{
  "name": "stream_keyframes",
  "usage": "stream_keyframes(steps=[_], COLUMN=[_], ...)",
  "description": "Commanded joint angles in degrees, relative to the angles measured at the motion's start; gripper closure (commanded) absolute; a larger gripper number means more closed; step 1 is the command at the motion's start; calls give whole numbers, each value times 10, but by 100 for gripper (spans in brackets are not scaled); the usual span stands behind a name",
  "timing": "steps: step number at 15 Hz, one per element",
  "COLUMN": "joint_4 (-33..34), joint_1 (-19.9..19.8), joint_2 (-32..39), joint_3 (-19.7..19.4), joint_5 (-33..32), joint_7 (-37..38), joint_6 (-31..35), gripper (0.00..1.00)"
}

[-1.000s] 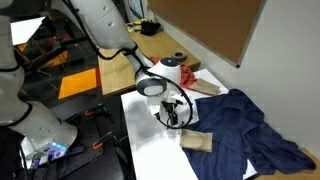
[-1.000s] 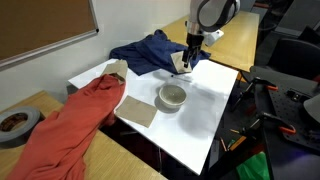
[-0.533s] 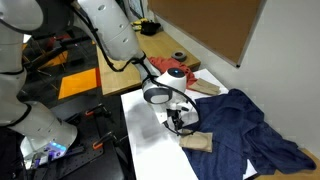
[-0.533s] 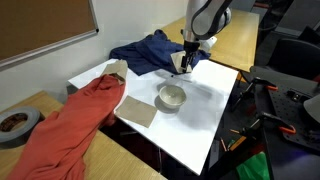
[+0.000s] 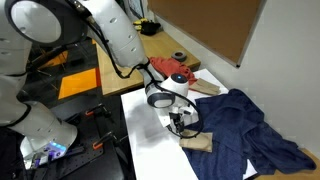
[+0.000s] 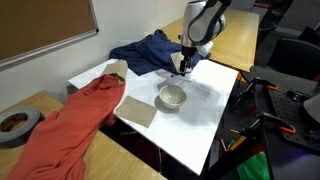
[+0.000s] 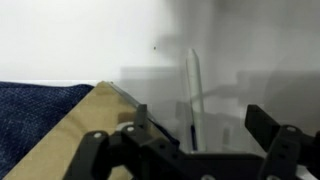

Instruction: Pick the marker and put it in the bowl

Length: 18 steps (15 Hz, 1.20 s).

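Observation:
I will lower my gripper until its open fingers are on both sides of the marker's body and close on it, because the marker lies below my gripper, lined up between the fingers.
In the wrist view the marker is a thin stick lying on the white table, pointing away from me. It runs down between the two fingers of my gripper, about midway. The jaws stand wide apart and touch nothing. In both exterior views the gripper hangs low over the white table beside the blue cloth, and in one of them the marker shows just below it. The cream bowl stands empty on the table, a short way from the gripper. I cannot make out the bowl in the exterior view from the arm's side.
A tan pad lies right beside the gripper, against the blue cloth. A red cloth and a brown pad lie past the bowl. A dark ring sits on the wooden desk.
The gripper has come lower and a little closer to the tan pad, over the marker. The jaws stay open. The bowl and cloths have not moved.

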Motion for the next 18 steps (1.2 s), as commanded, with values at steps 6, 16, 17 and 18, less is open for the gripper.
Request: stream_keyframes(steps=[6,16,17,18], joint_4=[32,72,74,76], joint_1=[-18,-26,-25,-26], joint_2=[35,67,69,71], joint_3=[29,36,36,37], joint_5=[-5,-3,-3,-3], joint_7=[-6,-1,-1,-1], joint_6=[7,-2,-2,-3], gripper=[0,0,0,19])
